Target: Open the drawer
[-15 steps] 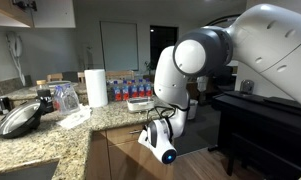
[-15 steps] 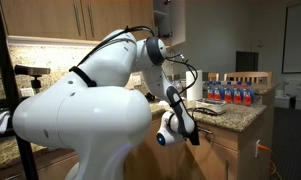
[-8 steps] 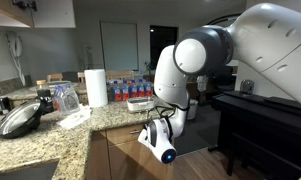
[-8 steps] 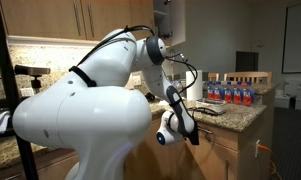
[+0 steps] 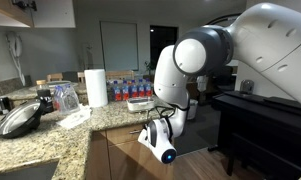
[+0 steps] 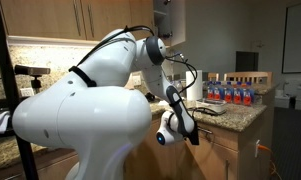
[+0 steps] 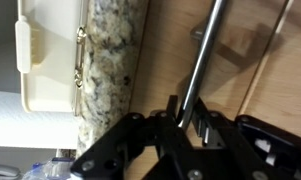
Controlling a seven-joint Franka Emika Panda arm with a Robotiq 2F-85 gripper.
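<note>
The robot's gripper will pull back and down, away from the front of the cabinet, but the silver bar handle [image 6: 202, 130] [image 7: 202, 55] won't stay between its fingers, and the drawer will still be closed.
In the wrist view, the drawer's light-brown wooden front [image 7: 160, 60] sits just under the granite counter edge [image 7: 110, 60] and looks closed. Its silver bar handle [image 7: 202, 55] runs diagonally down between my gripper's fingers. My gripper [image 7: 188, 118] is shut on the handle, one black finger [image 7: 170, 115] on each side of the bar. In both exterior views the gripper [image 5: 156, 138] [image 6: 195, 134] presses against the cabinet front [image 5: 115, 150] just below the counter. The inside of the drawer is hidden.
On the granite counter stand a paper towel roll [image 5: 96, 87], several water bottles [image 5: 130, 88], a flat tray [image 5: 140, 103] and a pan lid [image 5: 18, 118]. A white box [image 7: 50, 55] lies near the counter edge. Dark furniture [image 5: 265, 120] stands close beside the arm.
</note>
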